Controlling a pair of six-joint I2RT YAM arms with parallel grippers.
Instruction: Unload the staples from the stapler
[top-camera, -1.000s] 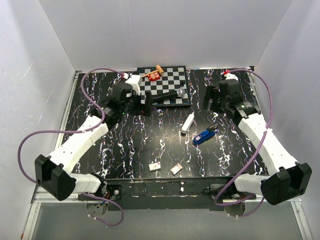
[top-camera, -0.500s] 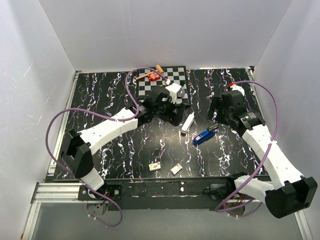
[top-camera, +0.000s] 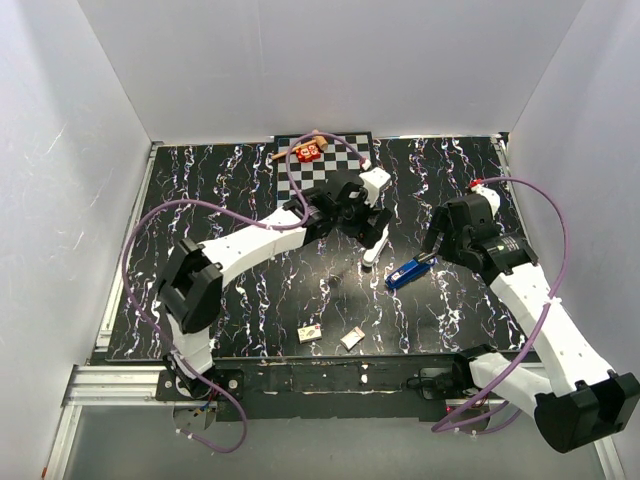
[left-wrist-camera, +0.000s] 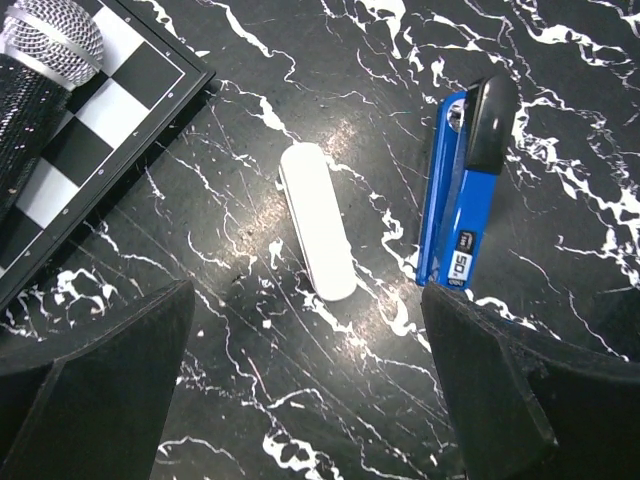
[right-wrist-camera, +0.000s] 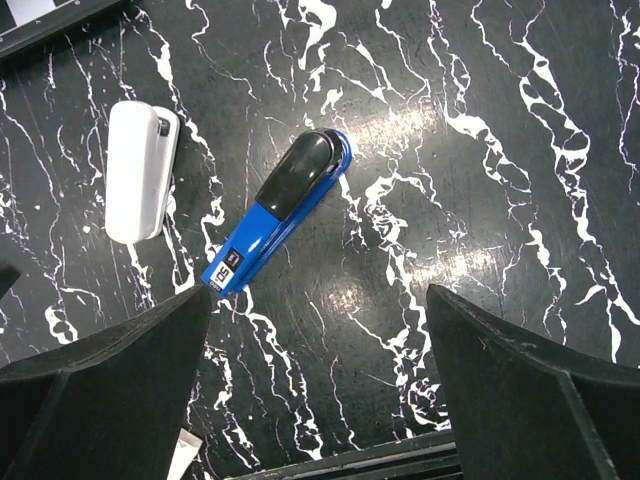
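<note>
The open fingers are still high above the white stapler. My left gripper will next move down onto the far half of the white stapler (top-camera: 380, 241) (left-wrist-camera: 311, 186), fingers on both sides.
The blue stapler (top-camera: 409, 271) with a black end lies closed on the black marbled table, right of centre. It shows in the left wrist view (left-wrist-camera: 465, 190) and the right wrist view (right-wrist-camera: 275, 213). My left gripper (top-camera: 372, 212) hovers open above the table just left of the blue stapler, over the white stapler; its fingers (left-wrist-camera: 95, 385) frame the white stapler. My right gripper (top-camera: 437, 240) is open above the table just right of the stapler's black end, holding nothing; its fingers (right-wrist-camera: 100, 390) stand wide apart.
A white stapler lies beside the blue stapler, also in the left wrist view (left-wrist-camera: 318, 233). A checkerboard (top-camera: 320, 160) with a black microphone (left-wrist-camera: 40, 60) is at the back. Two small cards (top-camera: 310, 332) lie near the front edge.
My left arm has swung from the back left across to the centre, over the white stapler. My right gripper has moved forward and down toward the blue stapler.
</note>
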